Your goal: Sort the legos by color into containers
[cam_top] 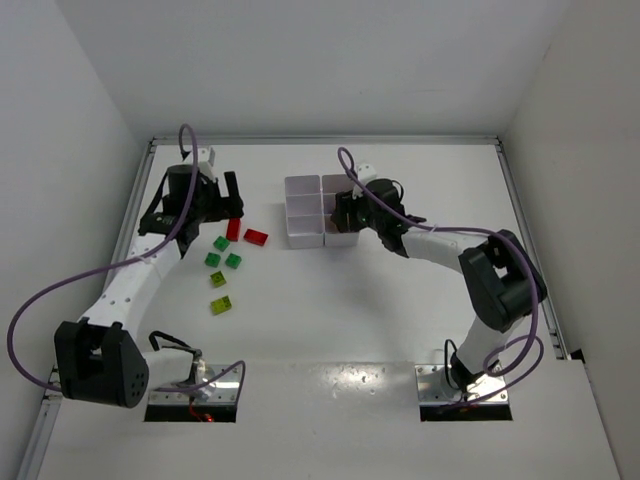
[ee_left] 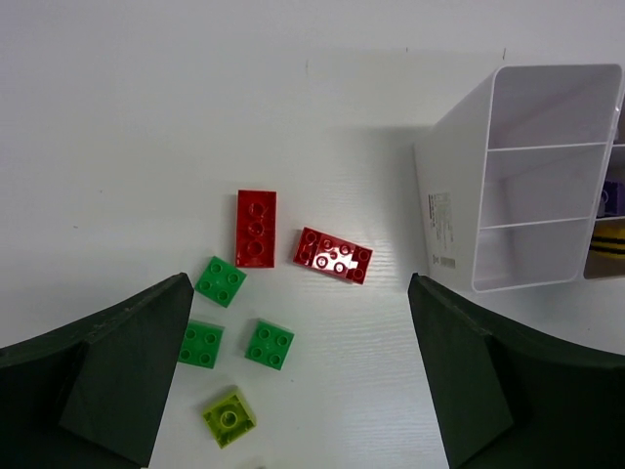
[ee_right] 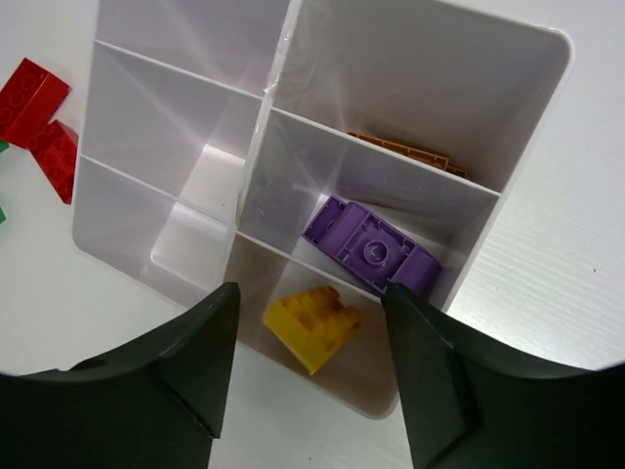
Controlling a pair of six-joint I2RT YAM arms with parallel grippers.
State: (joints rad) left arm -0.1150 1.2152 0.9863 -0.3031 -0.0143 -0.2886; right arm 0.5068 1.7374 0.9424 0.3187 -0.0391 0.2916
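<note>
My left gripper will next go down onto the red brick farther from the tray, one finger beside each long side, since those sides already face its open fingers.
The white six-compartment tray [cam_top: 302, 187] stands at the table's back middle. Two red bricks [cam_top: 233, 229] [cam_top: 256, 237], three green bricks [cam_top: 221, 243] and two lime-yellow bricks [cam_top: 218, 279] lie loose to its left. My left gripper [cam_top: 220, 200] is open and empty above the red bricks [ee_left: 255, 227] [ee_left: 333, 254], with the green bricks [ee_left: 269, 343] and a lime-yellow brick [ee_left: 229, 416] between its fingers' view. My right gripper [ee_right: 308, 381] is open and empty over the tray [ee_right: 420, 78], where a yellow brick [ee_right: 312, 325], a purple brick [ee_right: 371, 246] and an orange-brown brick [ee_right: 405, 149] lie in separate compartments.
The tray's left column of compartments [ee_left: 542, 186] holds nothing visible. White walls close the table at the back and both sides. The arm bases sit at the near edge [cam_top: 195, 390].
</note>
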